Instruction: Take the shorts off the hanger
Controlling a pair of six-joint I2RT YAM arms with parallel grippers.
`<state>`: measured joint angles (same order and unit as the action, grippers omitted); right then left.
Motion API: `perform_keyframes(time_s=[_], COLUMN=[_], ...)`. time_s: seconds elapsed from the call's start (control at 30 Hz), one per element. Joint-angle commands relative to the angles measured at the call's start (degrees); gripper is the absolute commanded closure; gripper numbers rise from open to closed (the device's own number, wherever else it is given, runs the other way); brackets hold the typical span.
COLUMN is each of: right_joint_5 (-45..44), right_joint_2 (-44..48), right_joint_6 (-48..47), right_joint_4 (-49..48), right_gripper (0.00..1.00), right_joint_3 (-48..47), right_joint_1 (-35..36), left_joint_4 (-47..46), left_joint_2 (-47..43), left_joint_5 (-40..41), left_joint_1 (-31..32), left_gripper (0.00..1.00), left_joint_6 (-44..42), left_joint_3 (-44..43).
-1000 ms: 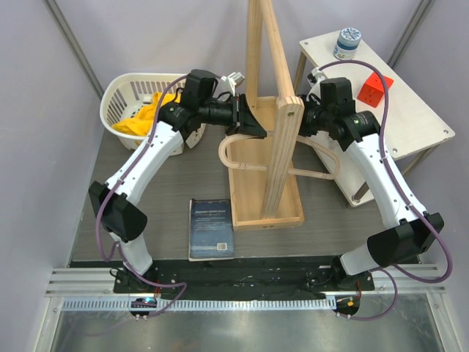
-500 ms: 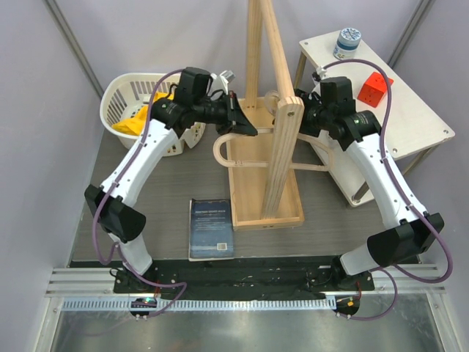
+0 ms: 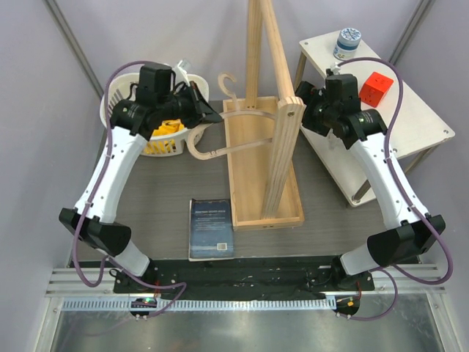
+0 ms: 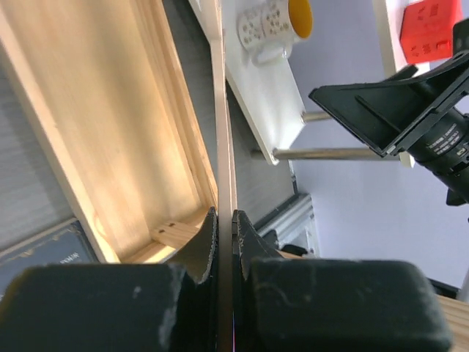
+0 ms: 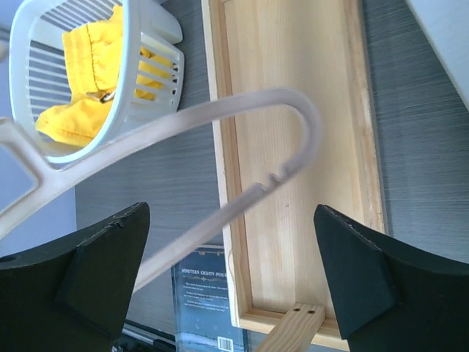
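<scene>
The shorts (image 3: 163, 130) are already in the basket, so my left gripper next needs to rise toward the rack, put the hanger's hook over the rack's top bar (image 3: 276, 40) and let go.
The bare light-wood hanger (image 3: 214, 152) hangs level between the white basket (image 3: 110, 104) and the upright rack, its hook (image 3: 231, 80) pointing to the back. My left gripper (image 3: 211, 112) is shut on the hanger's left end; in the left wrist view the jaws (image 4: 224, 217) pinch the thin wooden bar (image 4: 220, 110). The yellow shorts (image 3: 163, 130) lie crumpled inside the basket, apart from the hanger. My right gripper (image 3: 306, 110) stands open by the rack post. In the right wrist view the hanger (image 5: 242, 110) passes in front of the wide-open gripper (image 5: 229, 213), touching neither finger. The shorts (image 5: 86, 70) show in the basket (image 5: 139, 44).
The thick wooden rack (image 3: 278, 147) with its tray base (image 3: 253, 205) stands mid-table. A dark book (image 3: 211, 229) lies in front of it. On the white side table (image 3: 410, 117) at the right are a red block (image 3: 375, 88), a jar (image 3: 347, 42) and a mug (image 4: 275, 26).
My right gripper has opened and let go of the hanger. The left arm, shut on the hanger, has pulled it left toward the basket and turned it.
</scene>
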<state>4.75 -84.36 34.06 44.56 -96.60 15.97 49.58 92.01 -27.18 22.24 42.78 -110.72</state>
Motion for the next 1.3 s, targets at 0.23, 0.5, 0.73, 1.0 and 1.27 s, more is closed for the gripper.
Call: perform_keyframes(time_s=[0.23, 0.5, 0.73, 1.0, 1.27], right_joint_5=[-3.4, -3.4, -2.4, -1.9, 0.6], right_joint_2=[3.3, 4.0, 3.8, 3.8, 5.6], right_joint_6=[2.2, 2.1, 2.3, 2.2, 3.8], right_joint_4=[-0.5, -0.5, -0.6, -0.6, -1.4], right_gripper=[0.01, 0.01, 0.02, 0.02, 0.03], right_joint_3=[-3.5, -3.1, -2.5, -2.3, 1.7], right_joint_1=[-1.9, -2.3, -2.5, -2.5, -2.7], left_joint_4=[-3.6, -10.5, -13.3, -13.5, -13.5], left_joint_2=[-4.9, -3.9, -3.1, -1.4, 0.8], left_joint_5=[12.9, 3.5, 3.2, 0.1, 1.0], left_joint_1=[-1.1, -0.3, 2.1, 5.4, 9.0], left_gripper=[1.0, 1.0, 1.0, 1.0, 1.0], left_joint_6=[-7.5, -15.2, -19.6, -21.3, -22.0], left_joint_3=[-13.8, -18.2, -20.6, -21.6, -22.3])
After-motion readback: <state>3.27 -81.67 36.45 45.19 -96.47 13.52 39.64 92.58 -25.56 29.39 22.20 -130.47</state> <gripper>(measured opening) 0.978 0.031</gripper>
